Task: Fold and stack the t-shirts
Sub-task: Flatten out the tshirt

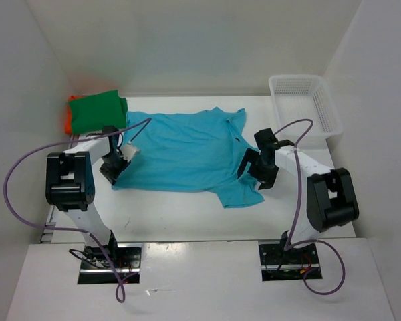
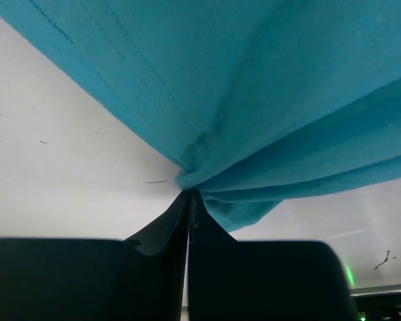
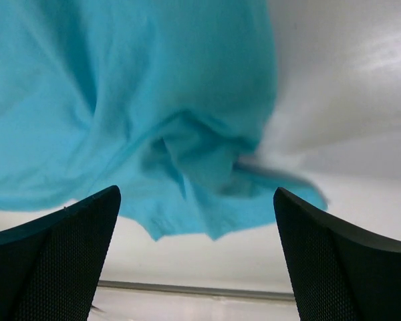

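My right gripper moves back and down onto the near sleeve's outer corner [image 1: 259,198] [image 3: 309,194] next, as that corner lies loose and my left gripper already holds the shirt's other end.
The turquoise t-shirt [image 1: 187,150] lies spread on the white table, collar to the right. My left gripper [image 1: 115,172] is shut on its near left corner; in the left wrist view the cloth [image 2: 254,100] bunches at the closed fingertips [image 2: 188,195] and hangs from them. My right gripper [image 1: 252,172] is open and empty just above the shirt's near right sleeve [image 3: 187,154], with its fingers [image 3: 60,247] apart. The dark green t-shirt [image 1: 98,111] lies folded at the back left on top of the orange t-shirt [image 1: 68,117], of which only an edge shows.
A white plastic mesh basket [image 1: 305,100] stands at the back right corner. White walls enclose the table on three sides. Purple cables loop from both arms over the table's sides.
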Robot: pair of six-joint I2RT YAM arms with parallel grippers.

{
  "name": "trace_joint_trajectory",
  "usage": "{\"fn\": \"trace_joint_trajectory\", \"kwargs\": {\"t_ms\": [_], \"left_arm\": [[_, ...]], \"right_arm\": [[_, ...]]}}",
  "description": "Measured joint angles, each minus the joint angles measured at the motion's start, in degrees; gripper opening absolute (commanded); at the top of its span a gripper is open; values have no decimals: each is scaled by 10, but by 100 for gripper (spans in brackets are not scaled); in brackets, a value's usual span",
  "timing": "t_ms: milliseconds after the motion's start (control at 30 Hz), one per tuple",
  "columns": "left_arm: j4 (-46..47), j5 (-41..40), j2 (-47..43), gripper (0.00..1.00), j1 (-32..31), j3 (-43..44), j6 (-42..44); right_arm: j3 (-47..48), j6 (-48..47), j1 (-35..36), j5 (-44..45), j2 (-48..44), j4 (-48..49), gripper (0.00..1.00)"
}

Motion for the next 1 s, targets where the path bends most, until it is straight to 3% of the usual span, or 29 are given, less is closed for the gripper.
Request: {"fn": "trace_joint_trajectory", "kwargs": {"t_ms": [133, 500, 1000], "left_arm": [[7, -4, -13, 0, 2, -17, -1], [12, -6, -37, 0, 35, -31, -7], [11, 11, -34, 0, 59, -35, -15]], "right_arm": [[-15, 27, 15, 34, -68, -32, 100], [-142, 198, 74, 75, -89, -73, 100], [-139, 269, 93, 144, -132, -63, 80]]}}
